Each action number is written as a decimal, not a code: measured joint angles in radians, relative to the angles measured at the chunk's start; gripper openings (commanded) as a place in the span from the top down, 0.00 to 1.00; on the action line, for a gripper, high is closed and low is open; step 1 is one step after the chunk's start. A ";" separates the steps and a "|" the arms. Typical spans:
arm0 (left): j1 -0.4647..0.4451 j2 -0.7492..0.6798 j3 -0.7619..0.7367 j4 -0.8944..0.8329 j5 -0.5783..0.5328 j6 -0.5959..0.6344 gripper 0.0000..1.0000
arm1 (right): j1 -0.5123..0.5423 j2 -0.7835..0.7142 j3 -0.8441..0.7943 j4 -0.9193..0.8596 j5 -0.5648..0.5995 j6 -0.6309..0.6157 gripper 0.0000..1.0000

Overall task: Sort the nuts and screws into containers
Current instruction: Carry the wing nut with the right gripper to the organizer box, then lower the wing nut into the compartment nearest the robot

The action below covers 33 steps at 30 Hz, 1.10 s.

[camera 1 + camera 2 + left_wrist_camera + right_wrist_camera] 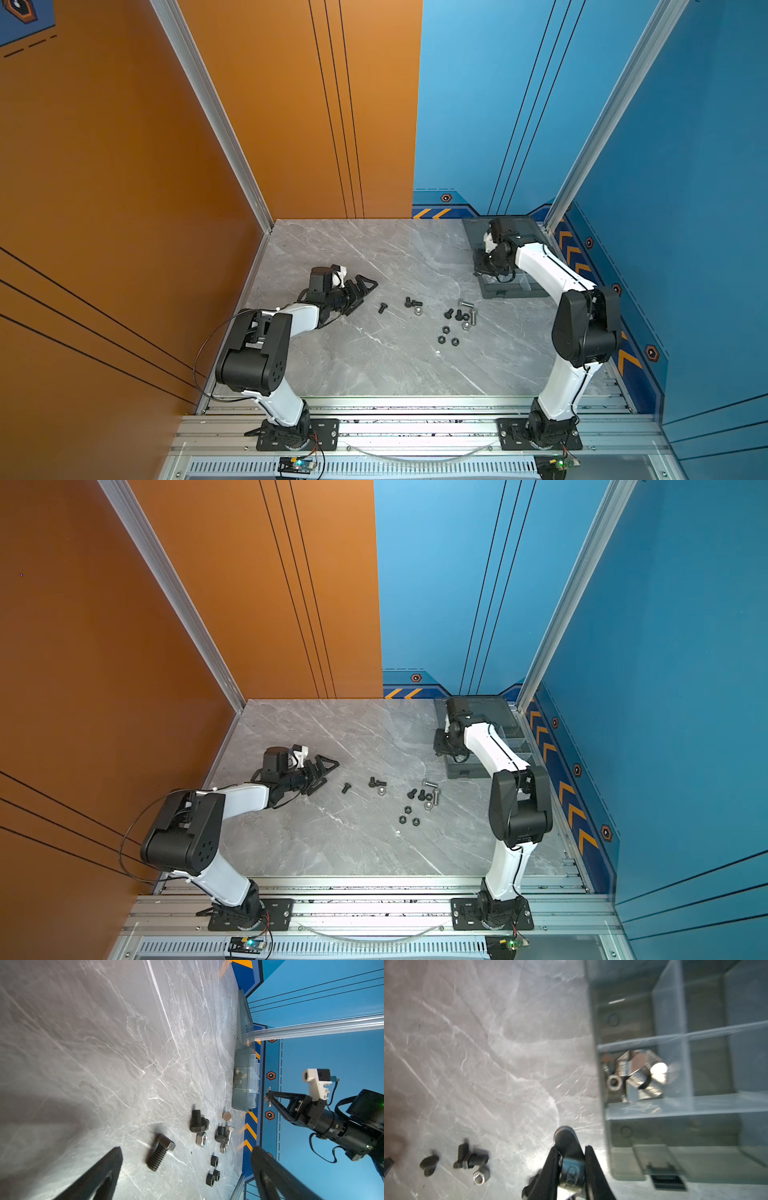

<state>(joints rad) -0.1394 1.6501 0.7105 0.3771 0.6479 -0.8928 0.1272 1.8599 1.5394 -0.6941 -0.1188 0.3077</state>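
Next, my right gripper carries this matching nut outward over the container holding silver wing nuts and releases it. That container lies outward past the box's side.
Loose screws and nuts lie mid-table: a lone black screw (382, 308) (160, 1154), two black screws (412, 303) by a silver nut (418, 311), a cluster with silver screws (473, 316), and three black nuts (446, 330) (214, 1160). My left gripper (365, 286) (328, 766) (187, 1149) hangs open and empty, left of the lone screw. My right gripper (484, 270) (268, 1096) (571, 1148) is shut on a small silver wing nut (572, 1169), raised beside the left wall of the smoky-grey organizer box (515, 291) (618, 1147). One of its containers holds silver wing nuts (637, 1076).
The box's lid (478, 232) lies open flat toward the back wall. The box sits in the table's far right corner, close to the blue wall and an aluminium post (557, 208). An aluminium rail (415, 405) runs along the table's front edge.
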 measured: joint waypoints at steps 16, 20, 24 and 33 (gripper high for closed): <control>0.000 0.000 0.000 0.000 0.000 -0.014 0.02 | -0.111 0.175 0.156 -0.003 0.105 -0.058 1.00; 0.000 0.000 0.000 0.000 0.000 -0.014 0.02 | -0.111 0.183 0.156 -0.002 0.105 -0.058 1.00; 0.000 0.000 0.000 0.000 0.000 -0.014 0.02 | -0.106 0.183 0.156 -0.002 0.106 -0.058 1.00; 0.000 0.000 0.000 0.000 0.000 -0.014 0.02 | -0.082 0.208 0.167 -0.002 0.106 -0.058 0.99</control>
<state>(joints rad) -0.1394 1.6497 0.7105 0.3771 0.6476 -0.9073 0.0448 2.0682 1.7061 -0.6964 -0.0124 0.2497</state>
